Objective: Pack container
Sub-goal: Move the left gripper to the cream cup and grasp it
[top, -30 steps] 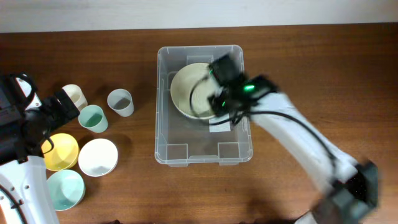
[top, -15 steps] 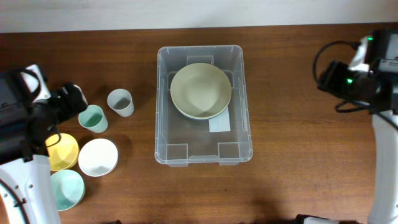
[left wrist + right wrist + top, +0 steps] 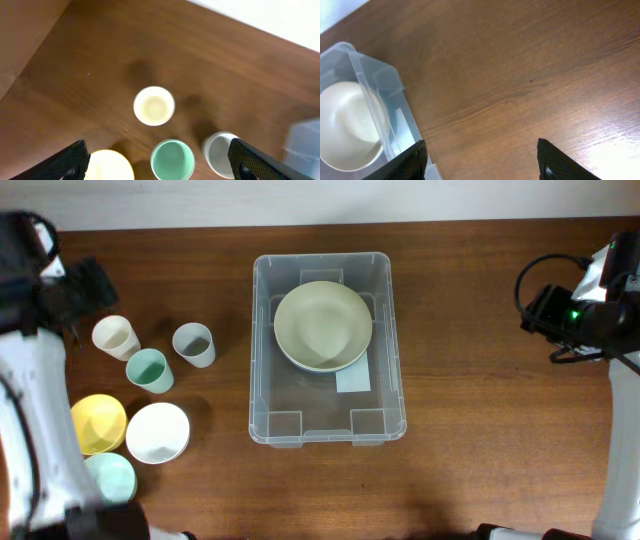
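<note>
The cream cup's rim has room on the side away from the grey cup, where the table is empty, so the robot's left gripper should go down onto it there next.
The clear plastic container stands in the middle of the table with a beige bowl inside its far half; both show in the right wrist view, container, bowl. To its left stand a cream cup, a green cup, a grey cup, a yellow bowl, a white bowl and a pale green bowl. My left gripper is open and empty, high above the cups. My right gripper is open and empty over bare table to the right of the container.
The wooden table's back edge meets a white wall. The left arm runs along the left edge beside the bowls. The right arm is at the far right edge.
My right arm has left the beige bowl in the container and pulled back to the far right. My left arm has swung toward the back left, uncovering the cream cup.
</note>
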`<state>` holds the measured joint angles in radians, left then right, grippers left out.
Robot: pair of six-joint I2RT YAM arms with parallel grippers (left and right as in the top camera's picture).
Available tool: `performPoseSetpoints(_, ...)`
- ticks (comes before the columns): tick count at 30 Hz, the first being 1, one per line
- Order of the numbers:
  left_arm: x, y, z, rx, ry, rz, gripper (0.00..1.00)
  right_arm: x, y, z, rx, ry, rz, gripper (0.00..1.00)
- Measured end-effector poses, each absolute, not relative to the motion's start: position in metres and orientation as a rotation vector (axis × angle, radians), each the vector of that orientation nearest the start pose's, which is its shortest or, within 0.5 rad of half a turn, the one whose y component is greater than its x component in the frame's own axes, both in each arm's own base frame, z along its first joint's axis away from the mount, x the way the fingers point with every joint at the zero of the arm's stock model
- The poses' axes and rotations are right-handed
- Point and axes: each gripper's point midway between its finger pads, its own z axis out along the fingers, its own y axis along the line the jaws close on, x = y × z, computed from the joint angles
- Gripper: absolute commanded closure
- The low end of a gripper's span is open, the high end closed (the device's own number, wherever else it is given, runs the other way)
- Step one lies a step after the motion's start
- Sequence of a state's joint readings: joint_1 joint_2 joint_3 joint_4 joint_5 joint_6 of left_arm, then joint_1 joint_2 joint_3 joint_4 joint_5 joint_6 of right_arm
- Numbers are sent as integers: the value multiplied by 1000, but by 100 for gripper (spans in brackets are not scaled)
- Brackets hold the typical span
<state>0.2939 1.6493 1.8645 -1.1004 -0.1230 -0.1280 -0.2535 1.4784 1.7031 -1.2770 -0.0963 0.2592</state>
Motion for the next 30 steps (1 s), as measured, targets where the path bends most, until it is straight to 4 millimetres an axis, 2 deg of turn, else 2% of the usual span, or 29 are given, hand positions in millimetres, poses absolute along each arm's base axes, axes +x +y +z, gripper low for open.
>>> performPoseSetpoints(4, 410, 167, 258, -688, 2488, 275, 9, 335, -70, 276, 626, 2548, 126, 34)
performPoseSetpoints(7, 405, 192, 219, -828, 2560, 288, 9, 335, -70, 276, 625, 2548, 126, 34)
performPoseSetpoints(12, 392, 223, 162, -999, 2671, 290, 9, 336, -70, 273, 626, 2560, 126, 34)
performPoseSetpoints(17, 394, 227, 112, -1049, 2773, 272, 9, 338, -71, 260, 640, 2606, 128, 34)
performPoseSetpoints(22, 397, 224, 77, -1059, 2843, 252, 9, 340, -71, 256, 644, 2620, 128, 34)
performPoseSetpoints(24, 400, 225, 68, -1062, 2847, 249, 27, 340, -71, 256, 645, 2620, 129, 34)
performPoseSetpoints(30, 411, 221, 65, -1060, 2818, 183, 69, 340, -71, 256, 644, 2620, 128, 34)
